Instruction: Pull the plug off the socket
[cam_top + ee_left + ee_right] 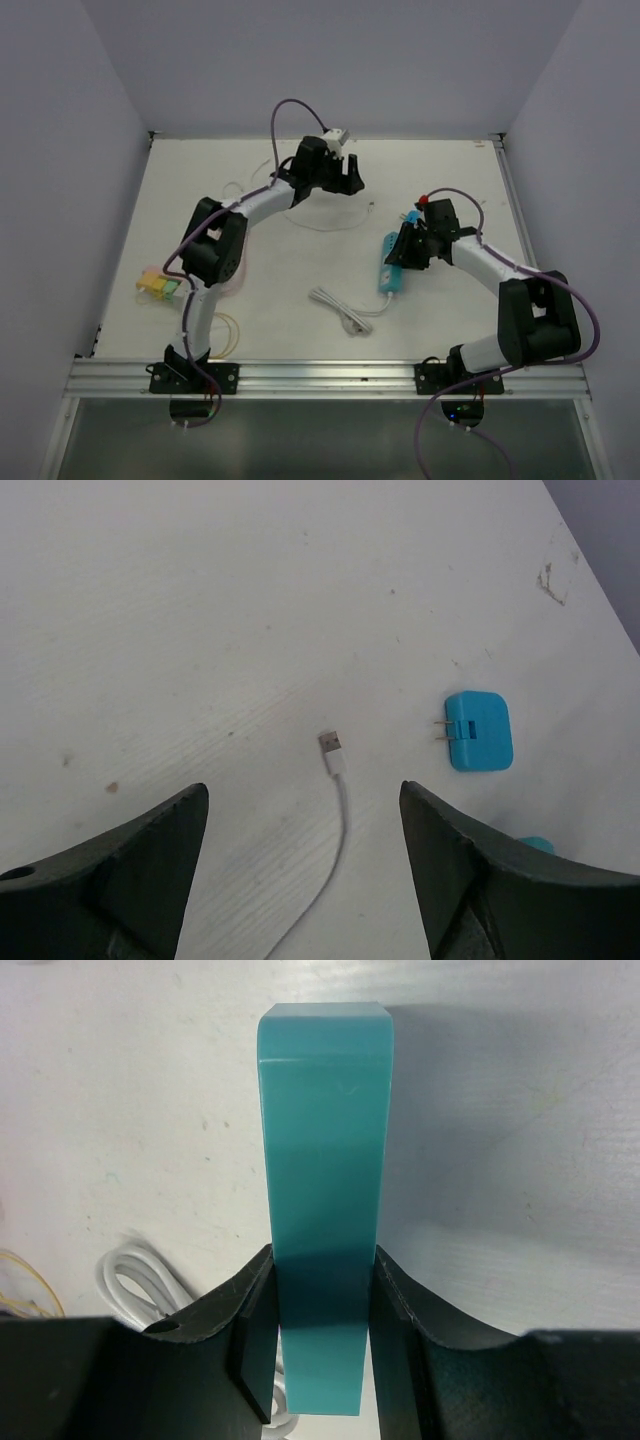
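I should next move the socket strip with my right gripper up and outward past the loose plug, and then down beside the plug, to the right in the top view.
The teal socket strip (pixel 388 272) is held up above the white table, right of centre. My right gripper (pixel 405 248) is shut on it; in the right wrist view both pads press the sides of the strip (pixel 325 1150), with the gripper (pixel 322 1265) near its middle. The blue plug (pixel 478 730) lies loose on the table with its two prongs bare, apart from the strip; it shows as a small blue spot in the top view (pixel 411 216). My left gripper (pixel 345 182) hovers open and empty above the table (pixel 300 795), left of the plug.
A thin white USB cable (pixel 340 770) lies between my left fingers, its connector pointing away. A coiled white cord (pixel 340 310) lies left of the strip and shows in the right wrist view (pixel 130 1278). A yellow-green object (pixel 160 287) and yellow loops (pixel 226 330) lie at the left. Walls enclose three sides.
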